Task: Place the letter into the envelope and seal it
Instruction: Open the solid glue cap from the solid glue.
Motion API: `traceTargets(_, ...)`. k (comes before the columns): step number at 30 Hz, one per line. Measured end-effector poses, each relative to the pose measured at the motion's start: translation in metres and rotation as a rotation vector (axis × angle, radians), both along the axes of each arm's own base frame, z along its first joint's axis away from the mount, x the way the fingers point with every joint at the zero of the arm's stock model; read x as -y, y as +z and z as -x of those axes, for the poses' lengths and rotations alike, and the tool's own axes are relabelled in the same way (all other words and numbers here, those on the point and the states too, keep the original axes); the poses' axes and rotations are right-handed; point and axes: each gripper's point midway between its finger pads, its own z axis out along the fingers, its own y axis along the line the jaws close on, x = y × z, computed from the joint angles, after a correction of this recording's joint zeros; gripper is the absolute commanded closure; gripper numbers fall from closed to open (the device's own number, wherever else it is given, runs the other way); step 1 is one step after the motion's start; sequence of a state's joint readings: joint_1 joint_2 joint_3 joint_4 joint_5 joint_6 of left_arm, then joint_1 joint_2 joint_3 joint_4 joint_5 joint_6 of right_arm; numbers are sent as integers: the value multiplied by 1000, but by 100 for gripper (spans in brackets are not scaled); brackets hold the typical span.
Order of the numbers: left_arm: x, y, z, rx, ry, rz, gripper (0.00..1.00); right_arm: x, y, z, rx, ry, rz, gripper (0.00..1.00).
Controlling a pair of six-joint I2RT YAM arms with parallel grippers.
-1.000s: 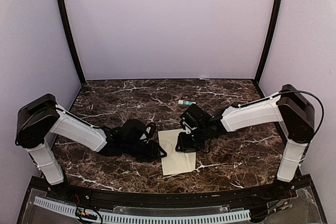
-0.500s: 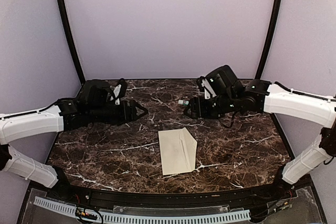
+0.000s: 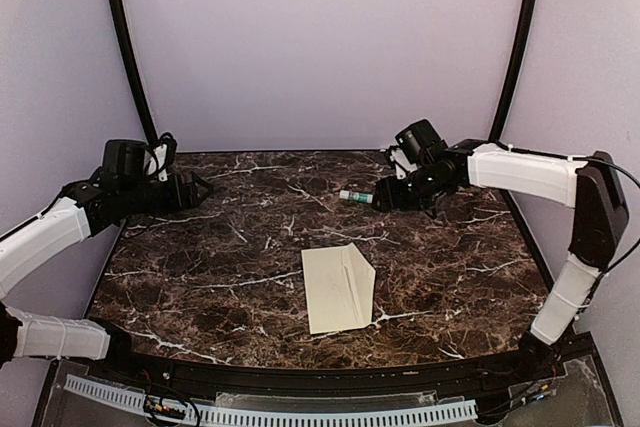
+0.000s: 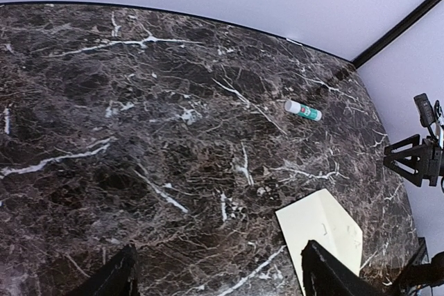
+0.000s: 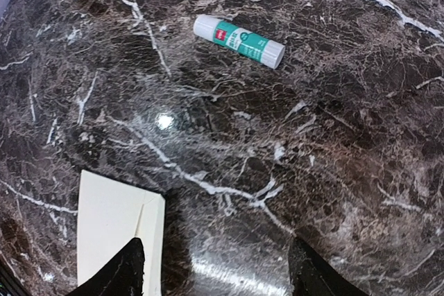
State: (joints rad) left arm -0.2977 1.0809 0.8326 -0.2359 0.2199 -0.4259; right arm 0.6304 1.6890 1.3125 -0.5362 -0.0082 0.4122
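Observation:
I will turn my right gripper next and lower it onto the glue stick's green middle [image 3: 358, 197] [image 5: 240, 41], because that lies crosswise below the gripper's fingers, to their left in the top view.
The cream envelope [image 3: 337, 288] lies flat in the middle of the marble table, long side running front to back, with its triangular flap sticking up. It also shows in the left wrist view, envelope [image 4: 320, 227], and at the lower left of the right wrist view, envelope [image 5: 114, 223]. The letter is hidden; no separate sheet shows. My left gripper [image 3: 200, 189] hovers open over the back left of the table, far from the envelope, left gripper [image 4: 218, 258] holding nothing. My right gripper [image 3: 383, 199] is open at the back right, right gripper [image 5: 215, 251] holding nothing.
A white and green glue stick [image 3: 354, 196] lies on its side just left of the right gripper, also seen as glue stick [image 4: 303, 110] and glue stick [image 5: 239, 41]. Lilac walls with black corner posts [image 3: 128, 57] close in the back and sides of the table.
Both arms have lifted off the envelope and swung away to the back corners, left arm leftward, right arm rightward. Their jaws have opened wider. The envelope stays in place.

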Motion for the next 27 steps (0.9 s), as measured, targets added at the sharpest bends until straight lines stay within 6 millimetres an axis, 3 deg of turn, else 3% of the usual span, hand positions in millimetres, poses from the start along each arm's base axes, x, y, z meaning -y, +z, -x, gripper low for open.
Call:
traceTargets(4, -29, -9, -7, 37, 70, -63, 21, 4, -28, -34, -21, 6, 34, 33)
traceTargets(7, -47, -28, -8, 17, 116, -116, 21, 4, -44, -64, -24, 17, 53, 34)
traceTargets(13, -54, -29, -11, 40, 128, -160, 21, -7, -61, -112, 17, 89, 67, 31)
traceTargets(23, -66, -58, -19, -42, 156, -195, 22, -36, -83, -141, 65, 270, 75, 26)
traceTargets(27, -63, -59, -19, -45, 143, -183, 22, -41, -89, -143, 72, 319, 86, 26)
